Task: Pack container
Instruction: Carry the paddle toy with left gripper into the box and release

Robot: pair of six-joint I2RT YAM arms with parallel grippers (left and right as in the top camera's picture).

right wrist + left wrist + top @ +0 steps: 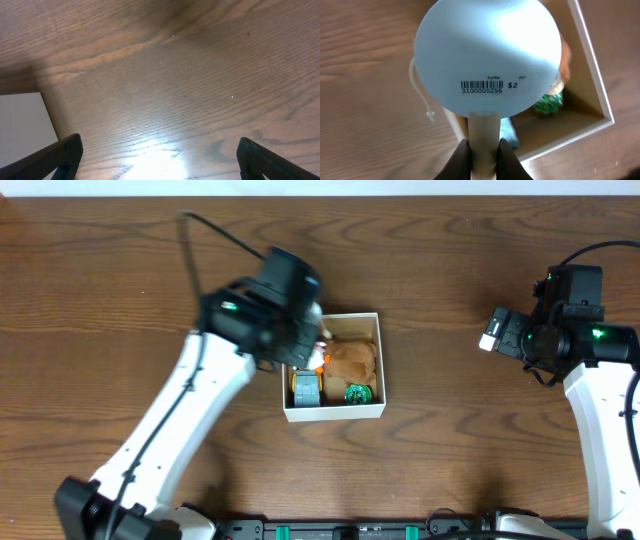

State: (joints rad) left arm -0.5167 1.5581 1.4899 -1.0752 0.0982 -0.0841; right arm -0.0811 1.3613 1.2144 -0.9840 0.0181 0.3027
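The toy still hangs high, so it goes down inside the container's side next. My left gripper then releases the toy's stem over the blue-grey item [307, 388] [509, 133].
The container [335, 415] is a square shallow box with white walls and a brown floor, at the middle of the table. It holds a brown plush [352, 360], a green round item [357, 392] and a blue-grey item [305, 388]. My left gripper [305, 332] hovers over the box's left side. In the left wrist view it [484, 150] is shut on the cream stem of a toy with a large pale round head [487, 47] bearing a barcode sticker. The box wall [592, 65] and the green item [549, 102] show behind it. My right gripper [492, 335] [160, 150] is open and empty over bare wood.
The table is dark wood [450, 240]. A flat white surface [20, 125] shows at the left edge of the right wrist view. A black rail [350, 530] runs along the table's front edge.
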